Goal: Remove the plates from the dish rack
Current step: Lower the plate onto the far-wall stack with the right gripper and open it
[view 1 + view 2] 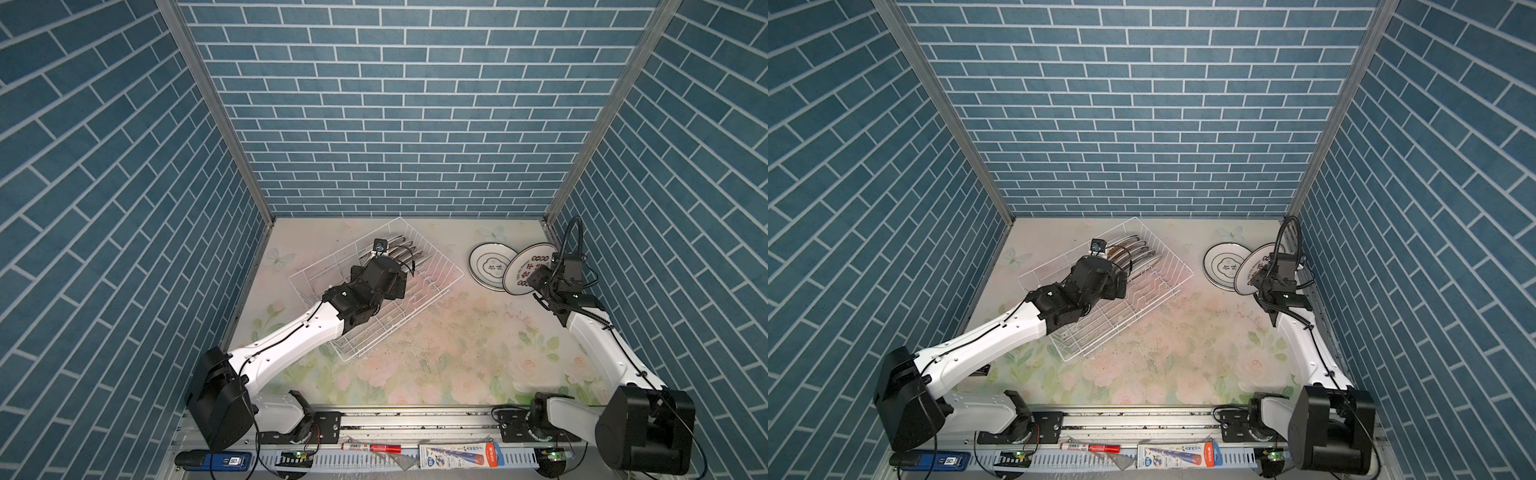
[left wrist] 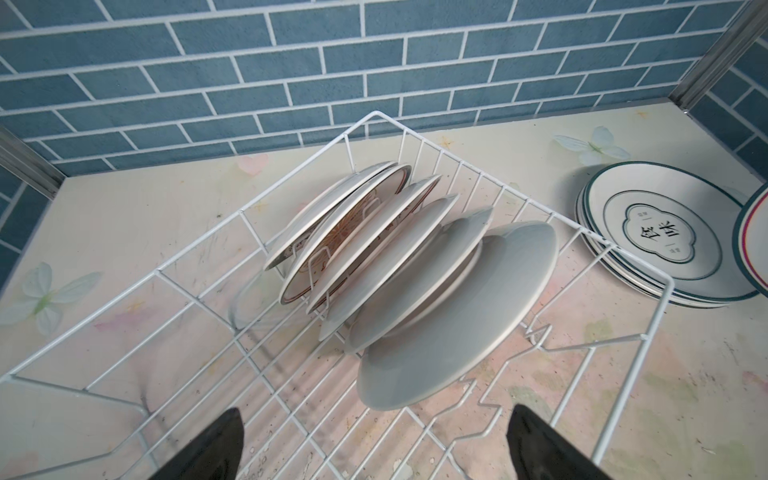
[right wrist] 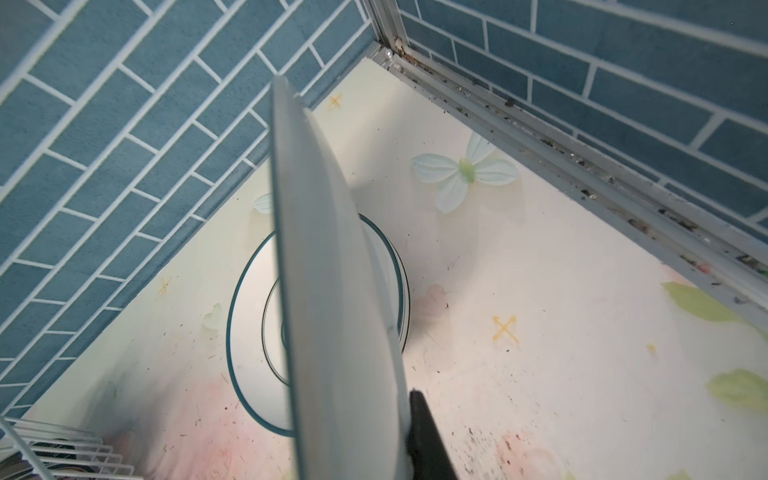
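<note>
My right gripper will next carry the lettered plate down toward the dish rack [image 1: 432, 270], lower it on top of the stack of green-rimmed plates and let go, because the stack is below and that way.
The white wire dish rack [image 1: 432, 270] [image 2: 623, 257] lies askew at the table's back middle. Several plates [image 1: 399, 249] [image 2: 415, 270] stand on edge between its prongs, white backs towards the left wrist camera. My left gripper [image 2: 374, 409] hovers over the rack floor just short of the nearest plate, open and holding nothing. At the back right, a stack of green-rimmed plates [image 1: 490, 264] [image 2: 648, 232] [image 3: 253, 332] lies flat on the table. My right gripper [image 1: 536, 278] is shut on a lettered plate [image 1: 530, 268] [image 3: 340, 311], tilted over that stack. One finger [image 3: 424, 436] shows; the plate hides the other.
Blue brick walls enclose the table on three sides, and the right wall's metal rail [image 3: 582, 166] runs close to the held plate. A red marker [image 1: 370, 449], a pen package [image 1: 457, 453] and a blue device [image 1: 224, 460] lie along the front rail.
</note>
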### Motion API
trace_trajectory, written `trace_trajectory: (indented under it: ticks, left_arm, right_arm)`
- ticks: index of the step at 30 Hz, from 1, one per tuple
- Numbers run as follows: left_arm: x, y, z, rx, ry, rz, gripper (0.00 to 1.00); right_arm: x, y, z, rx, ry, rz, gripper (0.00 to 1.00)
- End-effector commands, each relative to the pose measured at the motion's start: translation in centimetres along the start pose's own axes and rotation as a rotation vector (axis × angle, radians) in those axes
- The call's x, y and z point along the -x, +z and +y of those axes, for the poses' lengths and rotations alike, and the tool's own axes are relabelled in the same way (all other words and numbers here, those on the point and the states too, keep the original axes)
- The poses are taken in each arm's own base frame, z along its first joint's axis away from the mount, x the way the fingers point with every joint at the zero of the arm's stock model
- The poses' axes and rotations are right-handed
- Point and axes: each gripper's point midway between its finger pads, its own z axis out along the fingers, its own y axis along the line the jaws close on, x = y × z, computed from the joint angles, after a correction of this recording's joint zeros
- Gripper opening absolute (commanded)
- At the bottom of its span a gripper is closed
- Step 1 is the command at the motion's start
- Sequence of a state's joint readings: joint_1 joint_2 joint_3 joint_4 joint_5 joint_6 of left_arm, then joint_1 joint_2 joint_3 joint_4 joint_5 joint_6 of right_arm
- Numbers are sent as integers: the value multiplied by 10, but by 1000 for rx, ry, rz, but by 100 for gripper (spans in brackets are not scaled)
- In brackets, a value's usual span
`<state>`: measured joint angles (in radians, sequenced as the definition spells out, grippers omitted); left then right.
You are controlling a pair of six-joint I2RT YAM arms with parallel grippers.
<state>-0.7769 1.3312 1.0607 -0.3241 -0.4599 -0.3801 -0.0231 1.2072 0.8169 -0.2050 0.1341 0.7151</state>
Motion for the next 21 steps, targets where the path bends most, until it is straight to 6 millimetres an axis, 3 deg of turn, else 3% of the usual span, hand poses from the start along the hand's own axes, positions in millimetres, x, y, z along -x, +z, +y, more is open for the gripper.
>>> trace_trajectory:
  ticks: [1, 5, 12, 21]
  left_arm:
    - [4, -4, 14, 56, 27, -31, 99]
    - [3, -3, 12, 48, 24, -24, 99]
    - [-8, 7, -9, -27, 23, 85, 99]
    - [-1, -4, -4, -41, 26, 33, 99]
  right_arm:
    - [28, 5, 32, 120, 97, -34, 0]
    - [23, 21, 36, 139, 120, 6, 0]
    - [11, 52, 36, 156, 176, 85, 0]
    - [-9, 80, 27, 182, 231, 179, 0]
